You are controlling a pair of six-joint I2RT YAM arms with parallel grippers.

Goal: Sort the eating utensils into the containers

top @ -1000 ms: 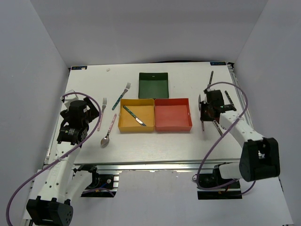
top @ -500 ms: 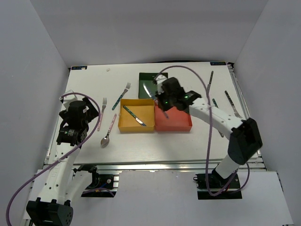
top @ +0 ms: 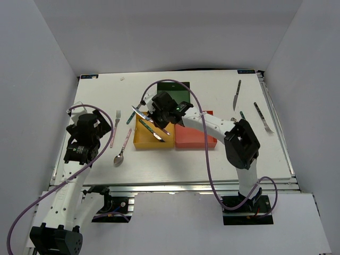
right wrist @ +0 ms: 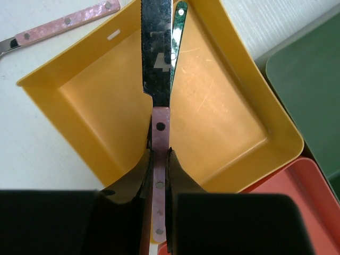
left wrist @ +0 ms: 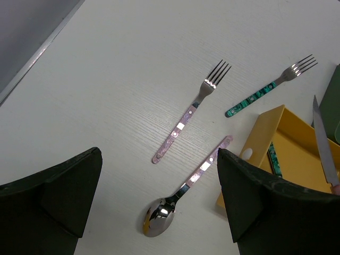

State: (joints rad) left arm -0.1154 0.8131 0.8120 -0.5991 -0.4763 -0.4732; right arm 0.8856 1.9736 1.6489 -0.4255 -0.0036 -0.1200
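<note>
I need to lower my right gripper toward the yellow tray's bottom below it and release the knife's pink handle there, as the teal-handled knife is already inside.
My right gripper (right wrist: 158, 159) is shut on the pink handle of a knife (right wrist: 157, 48) and holds it over the yellow-orange tray (right wrist: 212, 117). Seen from above, the gripper (top: 154, 117) hangs over that tray's (top: 143, 142) right part, with the blade (top: 139, 113) pointing left. A teal-handled knife (top: 152, 130) lies in the yellow tray. The dark green tray (top: 173, 94) and the red tray (top: 196, 133) stand beside it. My left gripper (left wrist: 159, 155) is open and empty above a pink spoon (left wrist: 186, 189), a pink fork (left wrist: 191, 112) and a teal fork (left wrist: 268, 89).
On the right of the table lie a dark knife (top: 236, 95), a fork (top: 263, 117) and a short teal-handled piece (top: 242, 115). The right arm stretches across the red tray. The table's left edge (left wrist: 37, 56) is close to my left gripper.
My right arm has swung from the right side of the table leftward, past the green and red trays, to over the yellow tray, carrying the pink-handled knife. The left arm has not moved.
</note>
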